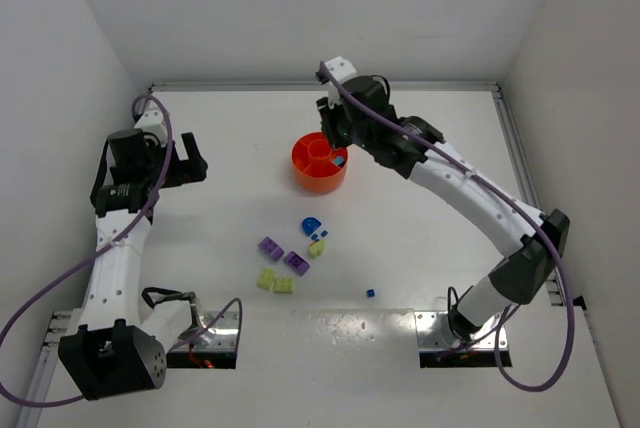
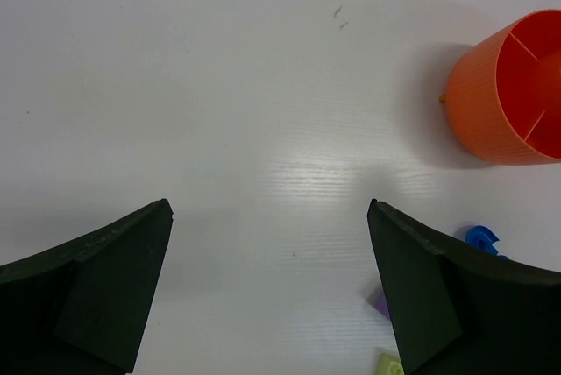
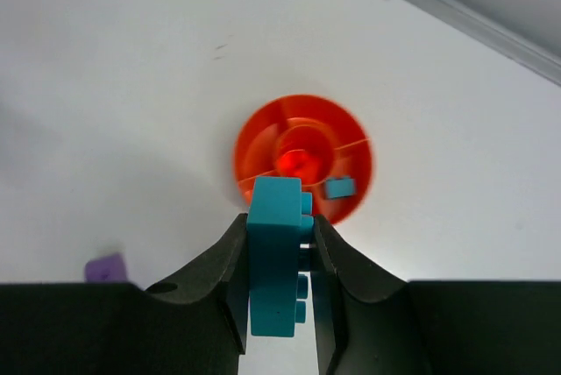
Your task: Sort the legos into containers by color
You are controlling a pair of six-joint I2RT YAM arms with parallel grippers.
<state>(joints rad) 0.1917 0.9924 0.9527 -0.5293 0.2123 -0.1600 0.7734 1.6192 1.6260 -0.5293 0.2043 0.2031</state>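
The teal brick in the robot's right gripper should go down next toward one wedge of the orange bowl [image 1: 338, 161], where a small teal brick already sits.
The orange bowl [image 1: 319, 163] with wedge compartments stands at the table's middle back. My right gripper [image 1: 338, 138] hovers above it, shut on a teal brick [image 3: 276, 252]. Straight below in the right wrist view lies the bowl [image 3: 254, 143], with one small teal brick [image 3: 339, 187] in a wedge. Loose legos lie in front of the bowl: a rounded blue one [image 1: 311, 223], two purple ones [image 1: 270, 246] [image 1: 296, 262], lime ones [image 1: 316, 247] [image 1: 275, 282], and a tiny blue one [image 1: 370, 293]. My left gripper [image 2: 267, 208] is open and empty over bare table, left of the bowl [image 2: 504, 95].
White walls enclose the table on the left, back and right. A metal rail [image 1: 510, 133] runs along the right edge. In the left wrist view the blue brick [image 2: 480, 237], a purple one [image 2: 382, 303] and a lime one [image 2: 390, 364] peek out beside the right finger.
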